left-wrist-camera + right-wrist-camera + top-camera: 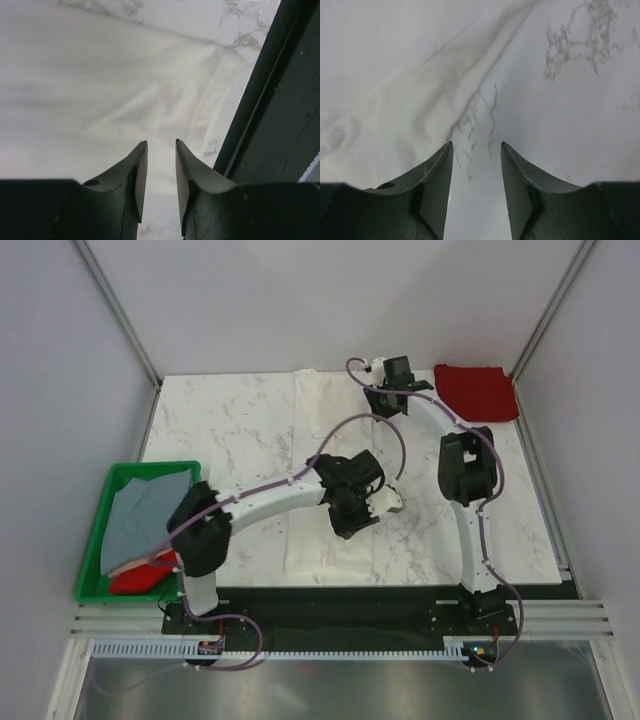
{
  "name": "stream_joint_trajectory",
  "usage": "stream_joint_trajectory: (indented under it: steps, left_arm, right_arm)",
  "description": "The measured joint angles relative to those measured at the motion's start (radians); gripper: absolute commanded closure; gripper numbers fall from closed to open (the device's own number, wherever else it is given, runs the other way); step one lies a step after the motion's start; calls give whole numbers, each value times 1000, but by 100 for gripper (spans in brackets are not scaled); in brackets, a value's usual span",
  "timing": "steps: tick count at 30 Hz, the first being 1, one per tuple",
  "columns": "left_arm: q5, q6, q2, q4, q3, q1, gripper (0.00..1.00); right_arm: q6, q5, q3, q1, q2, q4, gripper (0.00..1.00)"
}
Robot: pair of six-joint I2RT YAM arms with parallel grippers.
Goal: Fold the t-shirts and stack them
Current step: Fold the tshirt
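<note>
The robot's right gripper should next move back along the white t-shirt's edge and down onto the t-shirt's near corner away from the crate, since the hem there lies unfolded.
A large white t-shirt (325,450) lies spread down the middle of the marble table. My left gripper (386,502) hovers over its near right edge, jaws open, with white cloth (125,90) and some bare marble beneath my left gripper (161,142). My right gripper (383,398) is at the shirt's far right edge. In its wrist view my right gripper (476,144) is open over bare marble, with the shirt's edge (410,95) just to the left. A folded dark red t-shirt (478,390) sits at the back right. Grey-blue (140,515) and bright red (140,578) t-shirts lie in the crate.
A green plastic crate (95,540) stands at the table's left edge. The dark front rail (280,125) of the table runs close to my left gripper. White walls enclose the table on three sides.
</note>
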Motion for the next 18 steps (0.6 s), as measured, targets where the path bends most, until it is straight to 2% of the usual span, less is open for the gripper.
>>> stream_joint_trajectory:
  steps: [3, 5, 7, 10, 12, 14, 16, 18]
  left_arm:
    - [-123, -93, -248, 34, -99, 37, 49]
    - [-130, -182, -386, 55, -140, 132, 51]
    - [-113, -283, -465, 71, -168, 290, 54]
    - [-61, -452, -489, 117, -249, 544, 59]
    - [-19, -568, -486, 135, -352, 670, 57]
    - [19, -669, -491, 147, -473, 740, 52]
    - [49, -734, -496, 162, -571, 755, 45]
    - [86, -793, -511, 175, -660, 747, 43]
  right_arm:
    - [64, -19, -165, -23, -174, -21, 49]
    - [122, -64, -302, -45, -333, -27, 49]
    - [171, -117, -412, -61, -457, -31, 49]
    - [282, -225, -631, -70, -642, -24, 49]
    - [364, -300, -774, -64, -715, 3, 49]
    - [469, -385, -959, -57, -775, 19, 49]
    - [566, -451, -1136, -46, -806, 41, 49]
    - [634, -489, -1264, -31, -810, 34, 49]
